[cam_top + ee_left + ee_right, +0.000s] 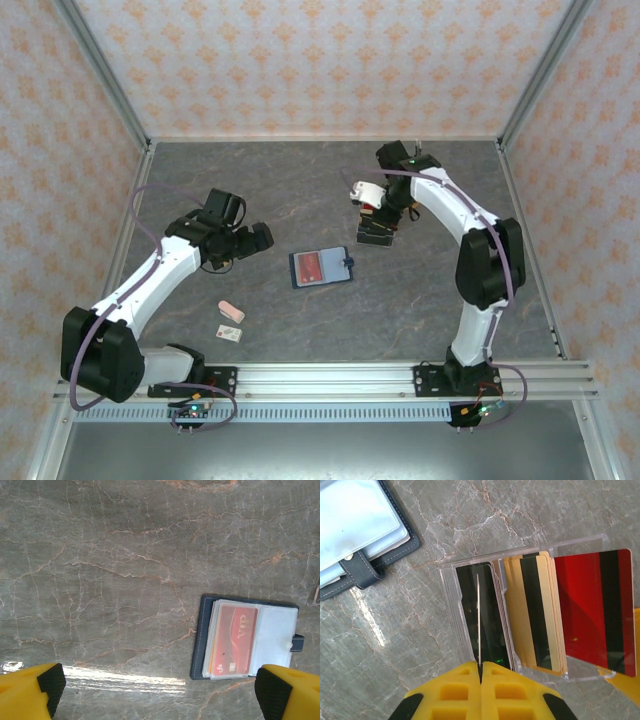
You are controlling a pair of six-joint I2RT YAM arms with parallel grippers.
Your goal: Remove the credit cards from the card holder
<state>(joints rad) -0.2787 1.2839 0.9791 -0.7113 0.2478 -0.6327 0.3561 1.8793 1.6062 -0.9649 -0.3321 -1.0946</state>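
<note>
The right gripper lowers the thin card onto the dark stack in the clear tray next and releases the card, since that stack lies below the gripper.
The card holder [322, 267] lies open mid-table, a dark blue wallet with clear sleeves. A red credit card [234, 640] shows through its top sleeve, with other card edges stacked under it. My left gripper [250, 228] hovers to the holder's left, open and empty. In the left wrist view its yellow fingers [30, 692] stand wide apart, and the holder [200, 645] lies near the right one. My right gripper [480, 666] is shut on a thin card [478, 620] seen edge-on. It holds the card upright over the left slot of a clear tray [451, 615].
The clear tray [376, 234] sits right of the holder and holds gold striped cards [535, 615] and a red striped card [595, 615]. A pink block [231, 311] and a small white card [231, 332] lie near the left arm. Patterned walls and metal rails enclose the table.
</note>
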